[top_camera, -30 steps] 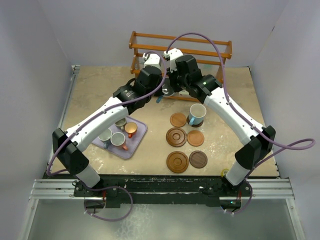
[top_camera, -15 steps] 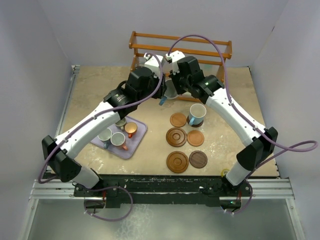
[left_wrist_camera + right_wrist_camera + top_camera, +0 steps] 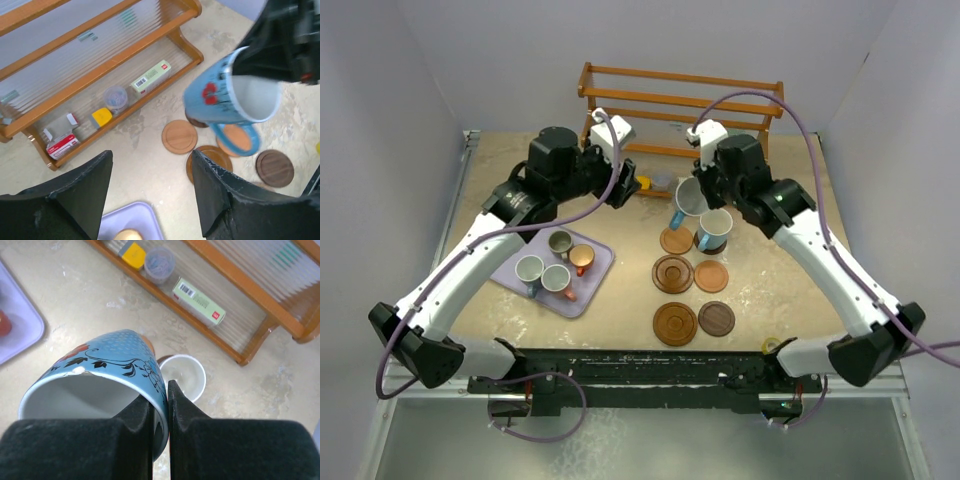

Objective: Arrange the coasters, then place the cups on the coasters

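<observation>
The light coaster on the near side of the standing blue cup is bare. My right gripper will next move back past the cup, then down onto the coaster to release.
My right gripper (image 3: 696,190) (image 3: 160,390) is shut on the rim of a pale blue cup (image 3: 687,198) (image 3: 100,385) (image 3: 227,95). It hangs tilted in the air above the far end of the coasters. Below it a second blue cup (image 3: 714,229) (image 3: 184,376) stands on a dark coaster. A light coaster (image 3: 676,240) (image 3: 179,136), a grooved coaster (image 3: 672,273), another light one (image 3: 711,276), a second grooved one (image 3: 675,324) and a dark one (image 3: 717,319) lie bare. My left gripper (image 3: 623,188) (image 3: 152,200) is open and empty, left of the held cup.
A lavender tray (image 3: 590,293) (image 3: 131,220) at the left holds a grey-green cup (image 3: 560,242), a copper cup (image 3: 581,258), a blue cup and a pink-handled cup (image 3: 529,268). A wooden rack (image 3: 680,105) with small boxes stands along the back, close behind both grippers.
My left gripper opened, let go of the blue cup and drew back to the left. My right gripper kept the cup and carried it right, over the coasters.
</observation>
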